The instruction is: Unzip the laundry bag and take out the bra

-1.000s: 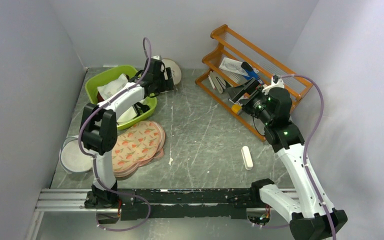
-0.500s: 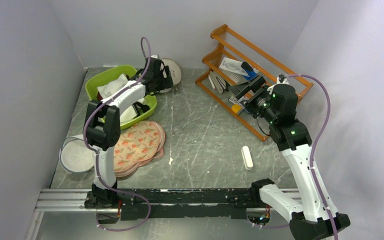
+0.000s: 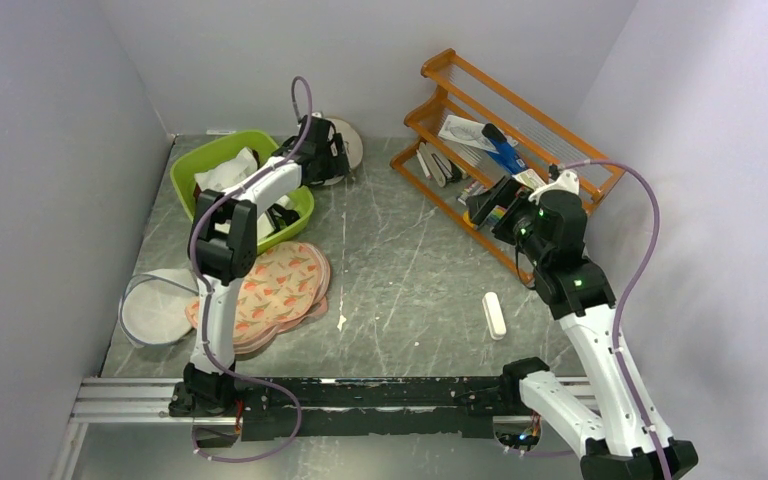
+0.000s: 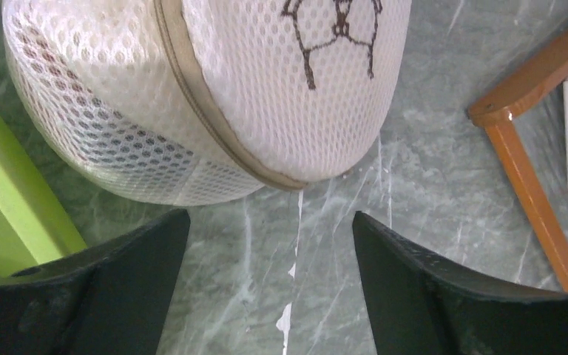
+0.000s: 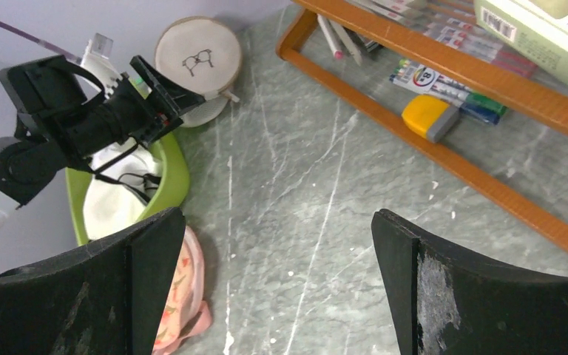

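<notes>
I will move my left gripper outward until its open fingers are around the near end of the laundry bag's brown-trimmed mesh fold [image 4: 279, 178], and then close them.
The laundry bag [image 3: 349, 143], a round white-beige mesh drum with a black bra outline on its face, stands on edge at the back of the table beside the green basin. My left gripper [image 3: 332, 162] is right in front of it, open. In the left wrist view the laundry bag [image 4: 214, 89] fills the top, just beyond the open left gripper [image 4: 270, 218], whose jaws hold nothing. My right gripper [image 3: 482, 205] hovers open near the wooden rack, and the right wrist view shows the right gripper [image 5: 278, 218] empty above bare table, far from the laundry bag [image 5: 198, 59]. The bra is hidden.
A green basin [image 3: 184, 168] with white garments sits at the back left. Peach fruit-printed pads [image 3: 280, 285] and a plain white round bag [image 3: 155, 315] lie at the left front. An orange wooden rack [image 3: 520, 130] with pens stands at the back right. A small white stick [image 3: 494, 315] lies mid-right.
My left arm has stretched farther towards the laundry bag and its jaws have closed slightly. My right arm has drawn back a little towards the near right.
</notes>
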Robot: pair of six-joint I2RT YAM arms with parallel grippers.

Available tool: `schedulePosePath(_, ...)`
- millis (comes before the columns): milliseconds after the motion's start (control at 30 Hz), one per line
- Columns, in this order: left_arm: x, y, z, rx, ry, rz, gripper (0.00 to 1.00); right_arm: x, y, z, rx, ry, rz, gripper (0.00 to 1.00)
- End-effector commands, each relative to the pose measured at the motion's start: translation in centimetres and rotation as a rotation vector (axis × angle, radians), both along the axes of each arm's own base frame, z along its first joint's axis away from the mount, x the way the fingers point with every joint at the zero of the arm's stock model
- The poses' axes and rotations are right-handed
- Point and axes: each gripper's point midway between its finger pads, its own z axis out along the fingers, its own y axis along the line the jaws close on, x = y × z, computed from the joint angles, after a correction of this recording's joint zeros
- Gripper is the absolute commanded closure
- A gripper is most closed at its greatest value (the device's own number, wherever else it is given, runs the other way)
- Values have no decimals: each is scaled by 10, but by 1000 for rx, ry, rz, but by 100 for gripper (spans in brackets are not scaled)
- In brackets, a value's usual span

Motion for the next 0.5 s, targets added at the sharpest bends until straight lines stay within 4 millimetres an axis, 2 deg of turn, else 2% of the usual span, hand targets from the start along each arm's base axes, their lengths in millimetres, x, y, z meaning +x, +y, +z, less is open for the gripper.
schedulePosePath(0,22,6,18,30,-70,33,16,2,-11,-8,-72,-26,-22,0)
schedulePosePath(33,25,6,18,35,-73,41,18,2,-10,-11,-70,-21,-16,0)
schedulePosePath(167,34,5,19,32,-96,55,7,4,-1,-20,-53,0,22,0)
schedulePosePath(300,44,6,23,37,-128,71,4,7,3,-28,-47,23,38,0)
schedulePosePath(333,47,6,22,41,-131,75,4,7,3,-30,-46,30,39,0)
schedulePosePath(467,58,8,18,69,-131,91,16,9,4,-35,-41,46,39,0)
